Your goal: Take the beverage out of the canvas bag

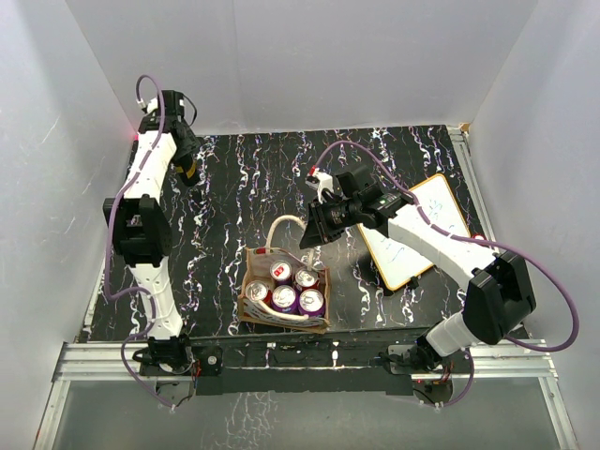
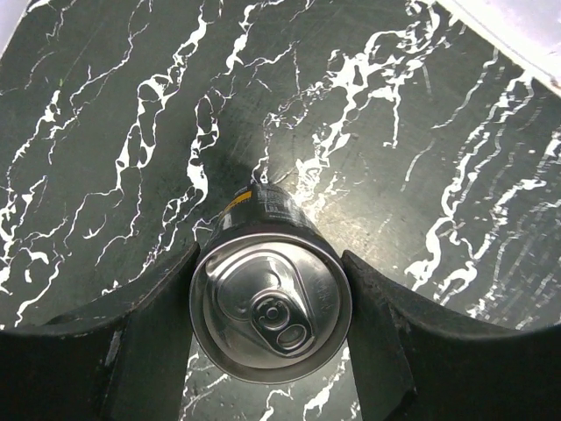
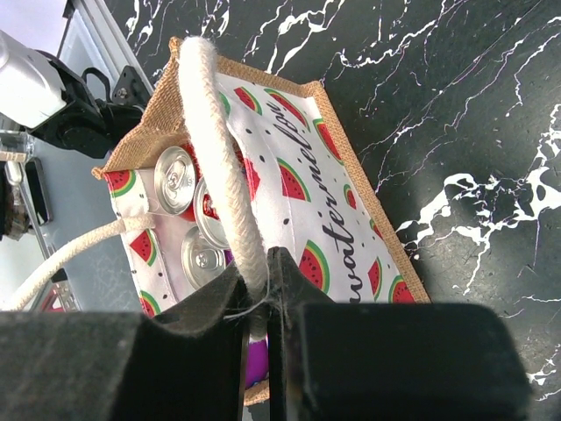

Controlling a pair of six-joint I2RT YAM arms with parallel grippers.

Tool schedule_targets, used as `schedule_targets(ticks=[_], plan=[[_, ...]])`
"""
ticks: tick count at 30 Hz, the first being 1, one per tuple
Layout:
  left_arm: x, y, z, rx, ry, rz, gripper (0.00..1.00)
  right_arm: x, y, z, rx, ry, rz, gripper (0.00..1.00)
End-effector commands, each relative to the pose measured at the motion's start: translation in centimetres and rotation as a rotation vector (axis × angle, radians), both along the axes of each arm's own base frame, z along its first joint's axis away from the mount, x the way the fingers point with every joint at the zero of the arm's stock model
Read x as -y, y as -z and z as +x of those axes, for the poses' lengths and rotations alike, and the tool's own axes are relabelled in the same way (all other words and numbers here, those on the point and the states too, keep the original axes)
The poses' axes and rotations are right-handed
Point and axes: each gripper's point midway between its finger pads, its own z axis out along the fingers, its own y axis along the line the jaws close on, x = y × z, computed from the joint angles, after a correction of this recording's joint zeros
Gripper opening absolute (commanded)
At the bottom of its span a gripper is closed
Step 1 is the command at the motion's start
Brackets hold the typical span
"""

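Note:
The dark can in my left gripper should go down next onto the bare marble tabletop below it, and I should let go of it there, because that spot is clear of things.
The canvas bag (image 1: 251, 314) stands near the front middle of the table, tan with a watermelon-print side (image 3: 351, 193). Several cans (image 1: 285, 298) stand in it, red and purple, tops up; they also show in the right wrist view (image 3: 173, 180). My right gripper (image 1: 312, 232) is just behind the bag, shut on one cream rope handle (image 3: 215, 149) and holding it up (image 3: 263, 263). My left gripper (image 1: 190, 173) is at the far back left, shut on a dark can with a silver top (image 2: 270, 307), one finger (image 2: 158, 333) pressed against each side.
An orange-framed whiteboard (image 1: 422, 230) lies right of the bag, under the right arm. White walls close the table on three sides. The bag's second handle (image 1: 281, 317) lies over its front rim. A metal rail (image 1: 300, 361) runs along the near edge.

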Motion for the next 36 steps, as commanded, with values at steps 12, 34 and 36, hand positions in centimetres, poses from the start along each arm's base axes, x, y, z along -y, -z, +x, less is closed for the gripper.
schedule_targets(ticks=[12,34,36], plan=[[-0.9,0.4,0.4,0.078,-0.002,0.028,0.00,-0.5,-1.2,0.5,0.051,-0.021,0.012,0.12],[0.4,-4.3,-3.3,0.018,0.013,-0.075,0.95,-1.0,-2.3,0.6,0.044,-0.029,0.044,0.12],[1.5,-4.8,-5.3,0.007,0.025,-0.138,0.96,-1.1,-2.4,0.6,0.040,-0.028,0.047,0.12]])
